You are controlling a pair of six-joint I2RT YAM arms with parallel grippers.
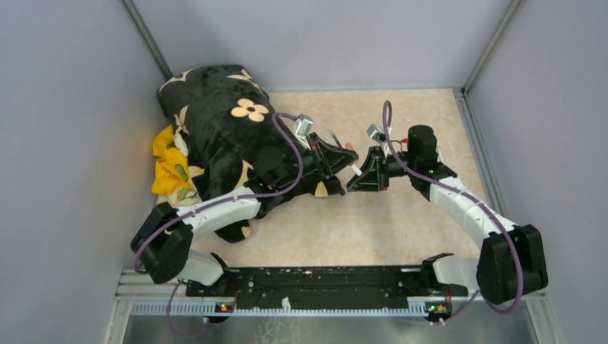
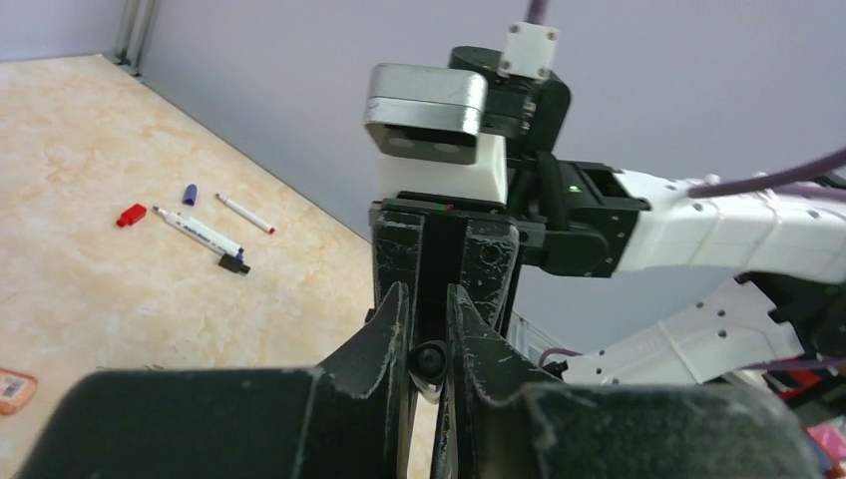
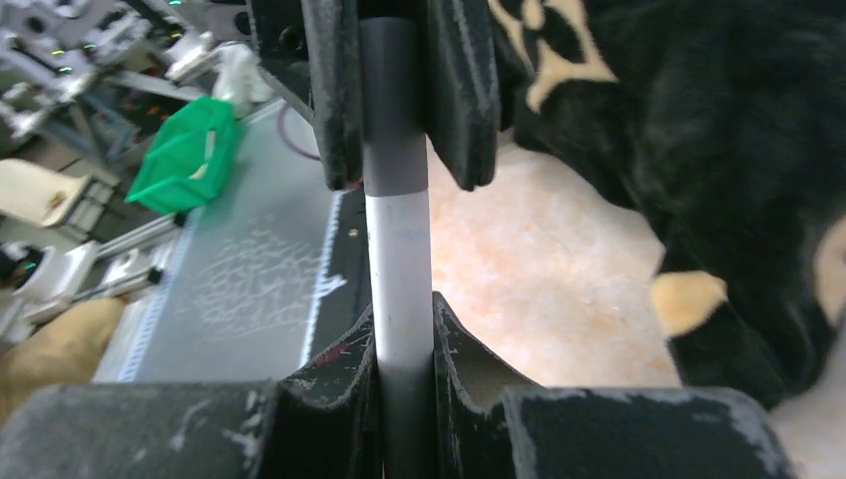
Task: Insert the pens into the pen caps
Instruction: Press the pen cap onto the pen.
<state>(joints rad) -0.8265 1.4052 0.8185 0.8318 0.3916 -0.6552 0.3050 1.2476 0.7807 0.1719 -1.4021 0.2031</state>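
Next, my right gripper turns downward, lowers outward to the tabletop beside the orange thing and releases, since the marker already sits in the grey cap (image 3: 391, 100).
My right gripper (image 3: 401, 309) is shut on a white-barrelled marker (image 3: 397, 249). The marker's far end sits inside a dark grey cap (image 3: 391, 100). My left gripper (image 2: 429, 299) is shut on that cap (image 2: 431, 359), seen end-on between its jaws. In the top view the two grippers, left (image 1: 343, 163) and right (image 1: 361, 174), face each other tip to tip above mid-table, with the marker (image 1: 353, 170) between them. On the table beyond lie a red cap (image 2: 130, 215), a dark blue cap (image 2: 190, 193), a white marker with a black cap (image 2: 200, 235) and a thin white pen (image 2: 244, 214).
A black flowered cloth bag (image 1: 222, 136) with a yellow cloth (image 1: 168, 168) beside it fills the table's left side, close under my left arm. Grey walls enclose the table. A small orange thing (image 2: 12, 389) lies near the left gripper. A green bin (image 3: 195, 150) stands off the table.
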